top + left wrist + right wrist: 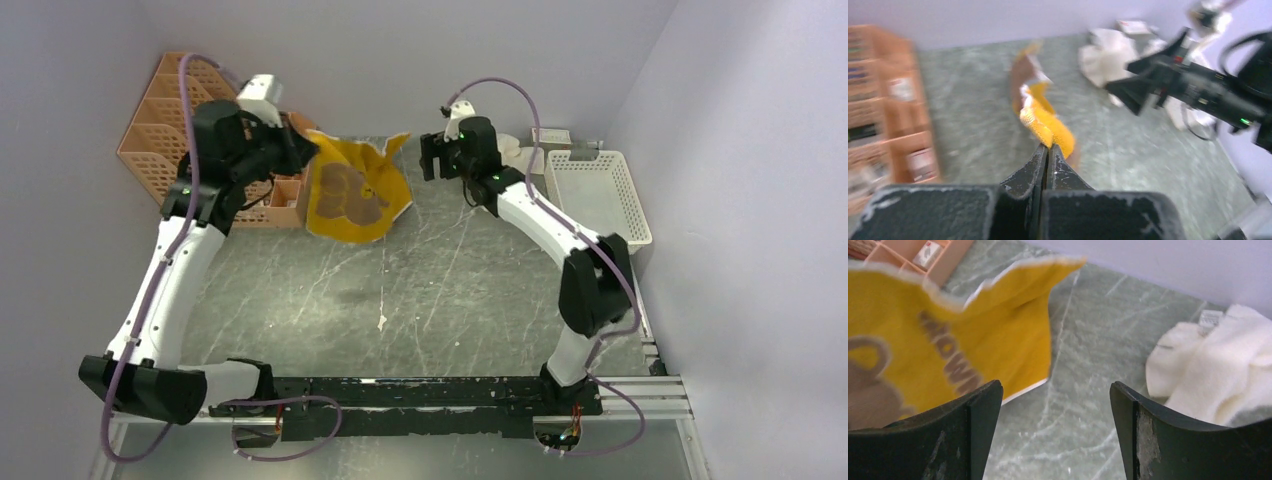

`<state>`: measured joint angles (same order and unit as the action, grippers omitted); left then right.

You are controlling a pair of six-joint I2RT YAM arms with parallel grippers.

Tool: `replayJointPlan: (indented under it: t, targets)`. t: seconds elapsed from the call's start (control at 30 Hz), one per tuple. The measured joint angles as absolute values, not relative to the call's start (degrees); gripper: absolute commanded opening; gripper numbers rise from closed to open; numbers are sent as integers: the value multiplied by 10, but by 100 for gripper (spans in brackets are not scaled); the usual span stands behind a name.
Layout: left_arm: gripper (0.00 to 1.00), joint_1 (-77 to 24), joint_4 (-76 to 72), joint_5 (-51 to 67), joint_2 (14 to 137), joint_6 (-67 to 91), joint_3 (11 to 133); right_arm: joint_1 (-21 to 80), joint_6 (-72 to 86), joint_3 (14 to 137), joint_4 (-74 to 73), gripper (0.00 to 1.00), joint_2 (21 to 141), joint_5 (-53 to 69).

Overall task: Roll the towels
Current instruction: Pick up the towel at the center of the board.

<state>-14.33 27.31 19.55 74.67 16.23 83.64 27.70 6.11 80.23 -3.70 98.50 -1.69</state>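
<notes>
The left gripper holds only the rack-side corner, so the right gripper will move down next, toward the free yellow edge of the hanging towel.
The brown and mustard-yellow towel (355,190) hangs spread above the back of the table, yellow side with brown print facing forward. My left gripper (305,150) is shut on its upper left corner; in the left wrist view the jaws (1049,147) pinch a yellow fold of the towel (1048,122). My right gripper (430,158) stands open just right of the hanging towel (938,340), with nothing between its fingers (1055,385). The cream-white towel (1218,365) lies crumpled on the table at the back right, partly hidden behind the right arm (515,150).
An orange lattice rack (160,140) stands at the back left, close behind the left gripper. A white plastic basket (600,195) sits at the right edge. A small white box (550,135) lies by the back wall.
</notes>
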Motion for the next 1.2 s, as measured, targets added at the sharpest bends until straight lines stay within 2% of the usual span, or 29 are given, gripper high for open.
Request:
replayJointPlan:
  t: [0.17,0.37,0.63,0.83,0.93,1.1,1.2]
  targets:
    - [7,-68,311,100,761,142,825,284,63,902,-16,80,1101,24]
    - [7,-56,381,47,845,114,809,313,51,954,-16,90,1210,82]
    - [7,-36,402,7,827,93,808,314,21,1101,-43,94,1336,133]
    - [7,-32,403,0,811,92,806,299,60,1257,-55,86,1431,123]
    - [7,-32,405,-1,809,91,802,290,88,1269,-55,79,1449,136]
    - [7,-32,406,-1,809,90,801,273,136,1297,-60,74,1489,178]
    - [7,-32,407,-1,809,90,801,267,157,1300,-61,65,1506,203]
